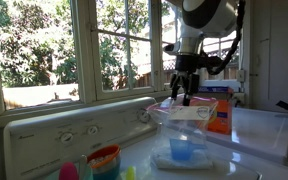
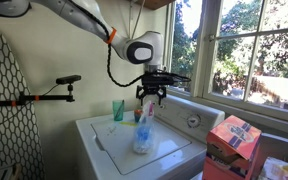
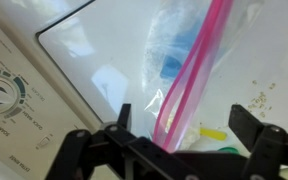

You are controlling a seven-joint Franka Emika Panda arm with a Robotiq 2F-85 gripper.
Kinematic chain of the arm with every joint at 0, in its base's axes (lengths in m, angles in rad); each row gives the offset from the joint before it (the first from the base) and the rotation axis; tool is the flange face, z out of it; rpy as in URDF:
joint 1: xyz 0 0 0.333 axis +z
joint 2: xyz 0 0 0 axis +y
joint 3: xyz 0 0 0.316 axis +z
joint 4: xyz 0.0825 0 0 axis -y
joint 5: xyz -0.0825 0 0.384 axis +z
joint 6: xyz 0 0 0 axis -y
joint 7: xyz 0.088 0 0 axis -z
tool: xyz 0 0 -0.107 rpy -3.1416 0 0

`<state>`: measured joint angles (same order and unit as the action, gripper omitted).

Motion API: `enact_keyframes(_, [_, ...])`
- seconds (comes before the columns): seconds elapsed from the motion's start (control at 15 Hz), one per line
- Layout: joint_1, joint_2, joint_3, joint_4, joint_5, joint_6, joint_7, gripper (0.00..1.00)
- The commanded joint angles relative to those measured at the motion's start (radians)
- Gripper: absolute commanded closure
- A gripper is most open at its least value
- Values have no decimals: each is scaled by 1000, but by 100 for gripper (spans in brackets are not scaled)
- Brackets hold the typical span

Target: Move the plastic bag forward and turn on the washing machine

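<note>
My gripper should next go down onto the plastic bag's pink top strip [image 1: 183, 104] [image 3: 181, 106] and close, because the strip runs between my open fingers but is still below them.
The clear plastic bag [image 2: 143, 137] stands on the white washing machine [image 2: 112, 150] with a blue object inside; its top strip looks pink in the wrist view [image 3: 196, 70]. My gripper [image 2: 149, 98] is open just above the bag, and it also shows in an exterior view [image 1: 184, 96]. In the wrist view the two fingers [image 3: 184, 122] straddle the bag's top strip without closing on it. The bag also shows in an exterior view [image 1: 189, 142]. The control panel with round knobs [image 1: 64, 130] runs along the back, and one dial [image 3: 4, 95] is at the left of the wrist view.
An orange Tide box [image 2: 230, 145] stands beside the bag, also seen in an exterior view [image 1: 221, 110]. A green cup [image 2: 118, 110] and colourful cups [image 1: 104, 160] sit on the machine top. A window is behind the panel. An ironing board [image 2: 9, 100] stands beside the machine.
</note>
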<state>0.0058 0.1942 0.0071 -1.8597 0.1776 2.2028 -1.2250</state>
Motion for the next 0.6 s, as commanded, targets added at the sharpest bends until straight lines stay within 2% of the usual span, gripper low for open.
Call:
enact_keyframes(0.0, [-14, 89, 25, 86, -27, -55, 20, 0])
enact_keyframes(0.33, [-10, 173, 47, 163, -35, -159, 58, 0])
enact_keyframes(0.4, [-7, 179, 46, 169, -45, -179, 87, 25])
enact_keyframes(0.47, [-6, 181, 46, 171, -52, -193, 111, 26])
enact_keyframes(0.53, [-8, 180, 48, 170, -54, -204, 125, 34])
